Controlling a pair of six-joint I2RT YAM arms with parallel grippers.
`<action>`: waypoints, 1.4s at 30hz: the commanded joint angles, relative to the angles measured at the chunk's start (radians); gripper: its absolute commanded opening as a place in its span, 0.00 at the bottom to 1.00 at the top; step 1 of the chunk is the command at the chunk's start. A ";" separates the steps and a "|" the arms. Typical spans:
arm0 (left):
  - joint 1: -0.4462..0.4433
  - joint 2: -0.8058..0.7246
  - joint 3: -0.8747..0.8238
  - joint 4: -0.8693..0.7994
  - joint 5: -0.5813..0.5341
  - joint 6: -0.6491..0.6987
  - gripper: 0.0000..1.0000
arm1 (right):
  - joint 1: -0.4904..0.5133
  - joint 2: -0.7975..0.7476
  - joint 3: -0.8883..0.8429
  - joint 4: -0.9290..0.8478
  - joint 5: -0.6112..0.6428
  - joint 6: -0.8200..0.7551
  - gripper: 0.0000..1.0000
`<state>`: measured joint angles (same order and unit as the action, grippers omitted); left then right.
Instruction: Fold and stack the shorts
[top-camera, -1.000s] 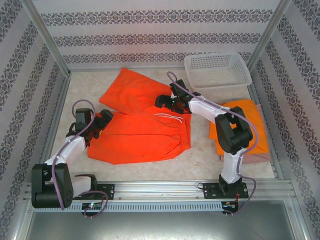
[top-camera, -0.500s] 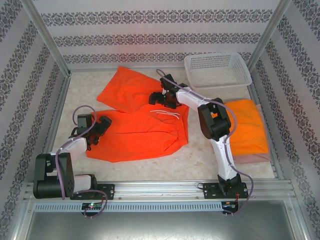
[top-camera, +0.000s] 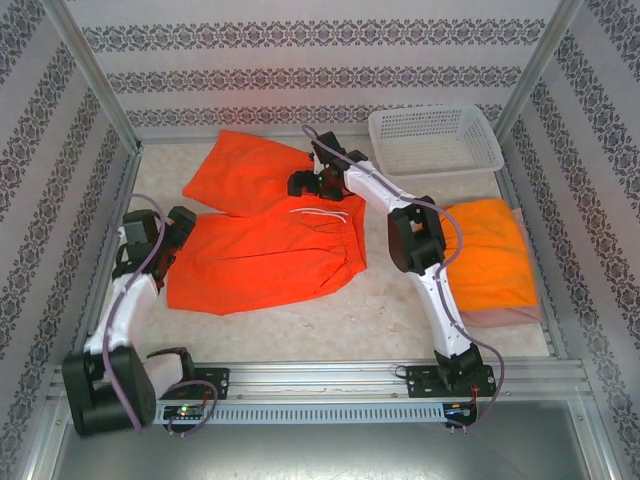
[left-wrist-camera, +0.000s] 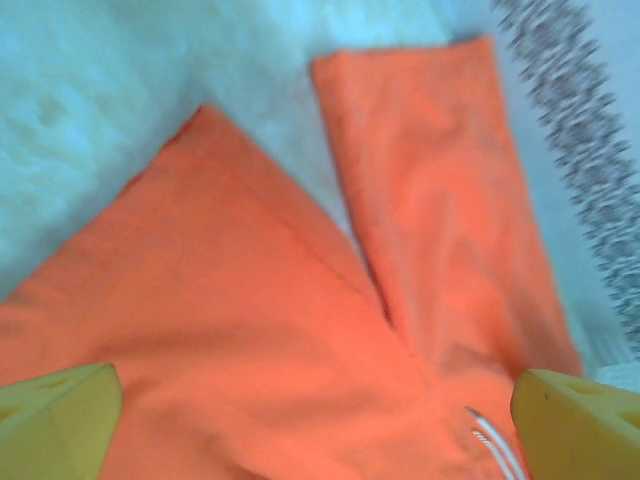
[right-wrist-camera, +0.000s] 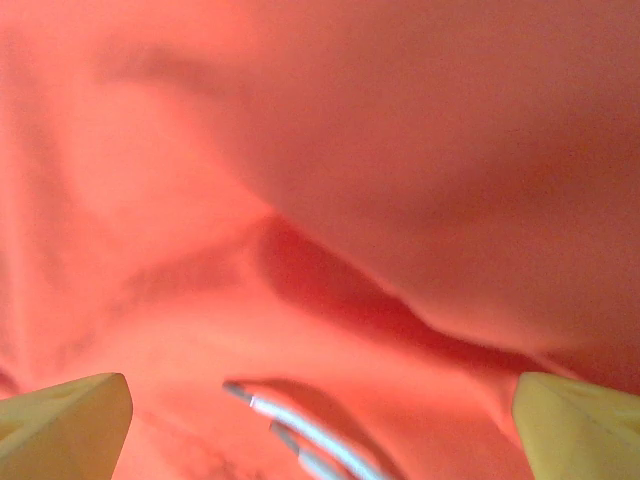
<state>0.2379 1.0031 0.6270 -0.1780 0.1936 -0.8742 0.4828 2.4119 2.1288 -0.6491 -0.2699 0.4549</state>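
Observation:
My left gripper needs to move back and down next, onto the hem's near corner (top-camera: 172, 305), which is below it toward the bar, because the near leg is still unfolded.
Bright orange shorts (top-camera: 265, 262) lie spread on the table, one leg reaching toward the far left (top-camera: 245, 172), with the white drawstring (top-camera: 330, 215) at the waist. My left gripper (top-camera: 176, 238) hovers open over the near leg's left hem; its wrist view shows both legs (left-wrist-camera: 300, 300) and the drawstring (left-wrist-camera: 490, 440) between the wide-set fingertips (left-wrist-camera: 60, 420). My right gripper (top-camera: 305, 185) is open just above the waist, with orange cloth (right-wrist-camera: 330, 200) and the drawstring (right-wrist-camera: 300, 425) below it. Folded orange shorts (top-camera: 490, 255) sit on a pink pair (top-camera: 505, 316) at the right.
A white mesh basket (top-camera: 435, 140) stands at the back right corner. Patterned walls and metal frame posts close in the table on three sides. The rail with both arm bases runs along the near edge (top-camera: 320, 380).
The right arm has stretched farther back and to the left over the waist. The left gripper has swung left toward the wall. The spread shorts have shifted left.

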 joint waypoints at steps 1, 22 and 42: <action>0.007 -0.165 -0.022 -0.325 -0.109 -0.042 1.00 | 0.025 -0.253 -0.120 0.068 -0.003 -0.102 0.98; -0.025 -0.002 -0.155 -0.464 -0.099 -0.192 0.74 | 0.050 -1.092 -1.068 0.360 0.072 -0.316 0.98; -0.027 0.072 0.065 -0.385 -0.062 -0.045 0.00 | 0.266 -1.047 -1.260 0.155 0.387 -1.046 0.75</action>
<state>0.2218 1.0931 0.6735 -0.5598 0.1272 -0.9657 0.7254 1.3376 0.9073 -0.4618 0.0151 -0.4202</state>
